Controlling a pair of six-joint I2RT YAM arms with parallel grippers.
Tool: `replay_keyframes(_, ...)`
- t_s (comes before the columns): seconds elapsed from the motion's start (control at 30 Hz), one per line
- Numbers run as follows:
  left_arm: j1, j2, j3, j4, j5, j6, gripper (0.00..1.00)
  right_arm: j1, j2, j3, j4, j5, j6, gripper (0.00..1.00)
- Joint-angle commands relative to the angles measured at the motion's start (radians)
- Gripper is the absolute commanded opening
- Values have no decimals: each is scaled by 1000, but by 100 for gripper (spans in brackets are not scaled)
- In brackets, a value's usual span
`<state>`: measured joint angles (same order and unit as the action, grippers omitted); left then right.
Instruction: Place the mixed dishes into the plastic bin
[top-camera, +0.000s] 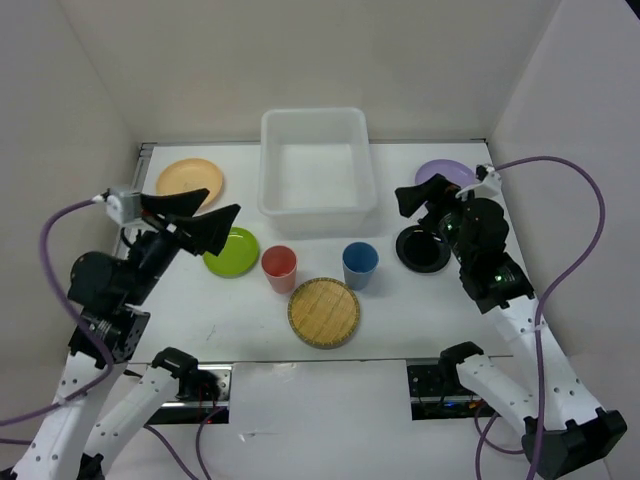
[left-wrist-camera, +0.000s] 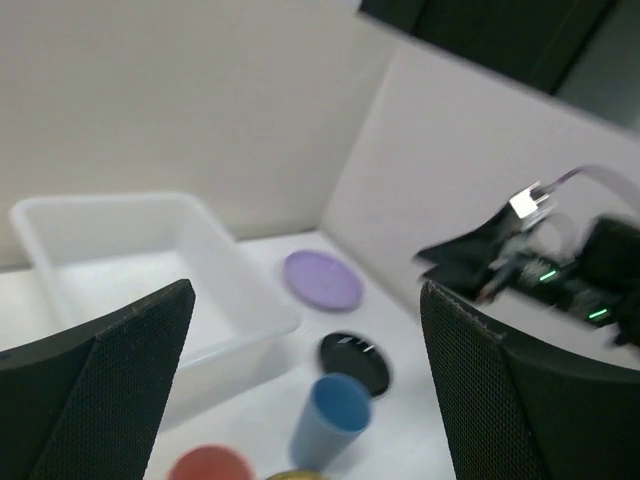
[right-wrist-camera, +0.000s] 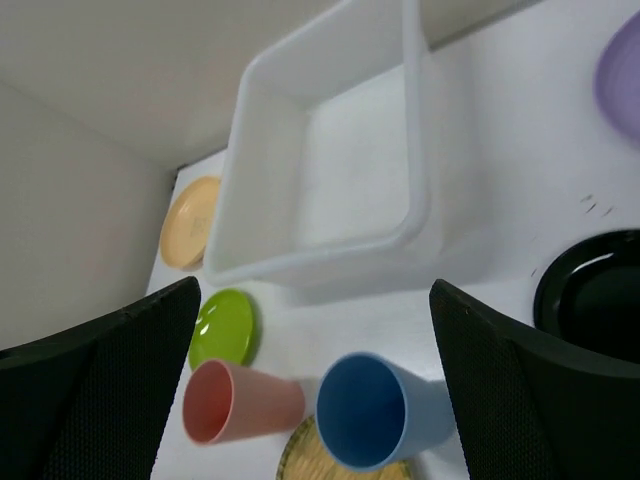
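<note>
I will lower my right gripper next, to the right in the top view, onto the purple plate's wall-side rim. It is below my gripper that way and clear of other dishes.
The translucent white bin (top-camera: 267, 165) stands empty at the back centre. Around it lie an orange plate (top-camera: 189, 180), green plate (top-camera: 232, 251), wicker plate (top-camera: 324, 312), black plate (top-camera: 422, 250) and purple plate (top-camera: 447, 175). A coral cup (top-camera: 279, 267) and a blue cup (top-camera: 360, 264) stand in front of the bin. My left gripper (top-camera: 198, 216) is open and empty, raised left of the green plate. My right gripper (top-camera: 425, 196) is open and empty above the black plate. The right wrist view shows the blue cup (right-wrist-camera: 375, 410), coral cup (right-wrist-camera: 240, 402) and bin (right-wrist-camera: 415, 150) ahead.
White walls enclose the table on the left, back and right. The left wrist view, blurred, shows the bin (left-wrist-camera: 220, 345), purple plate (left-wrist-camera: 322, 279), black plate (left-wrist-camera: 355, 360), blue cup (left-wrist-camera: 330, 420) and the right arm (left-wrist-camera: 540, 262).
</note>
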<state>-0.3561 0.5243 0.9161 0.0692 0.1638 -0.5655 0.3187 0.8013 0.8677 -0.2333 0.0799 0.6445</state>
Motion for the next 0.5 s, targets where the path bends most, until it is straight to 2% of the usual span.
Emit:
replay_keyframes(0.0, 0, 58, 38, -10, -27, 199, 100, -36, 6, 100, 2, 73, -74, 100)
replay_keyframes(0.07, 0, 118, 59, -22, -47, 222, 100, -50, -4, 87, 104, 8, -171, 100)
replay_keyframes(0.17, 0, 237, 148, -78, -70, 268, 100, -121, 53, 102, 138, 18, -123, 100)
replay_keyframes(0.2, 0, 268, 173, -107, -79, 279, 100, -153, 82, 111, 138, -50, -123, 100)
replay_keyframes(0.33, 0, 413, 260, -170, -89, 270, 89, -381, 258, 132, 166, -211, -80, 100)
replay_keyframes(0.37, 0, 422, 271, -183, -80, 269, 85, -423, 289, 145, 184, -250, -66, 100)
replay_keyframes(0.43, 11, 433, 271, -192, -79, 260, 66, -493, 382, 157, 210, -342, -42, 100)
replay_keyframes(0.47, 11, 433, 259, -192, -89, 260, 58, -544, 416, 172, 219, -357, -30, 96)
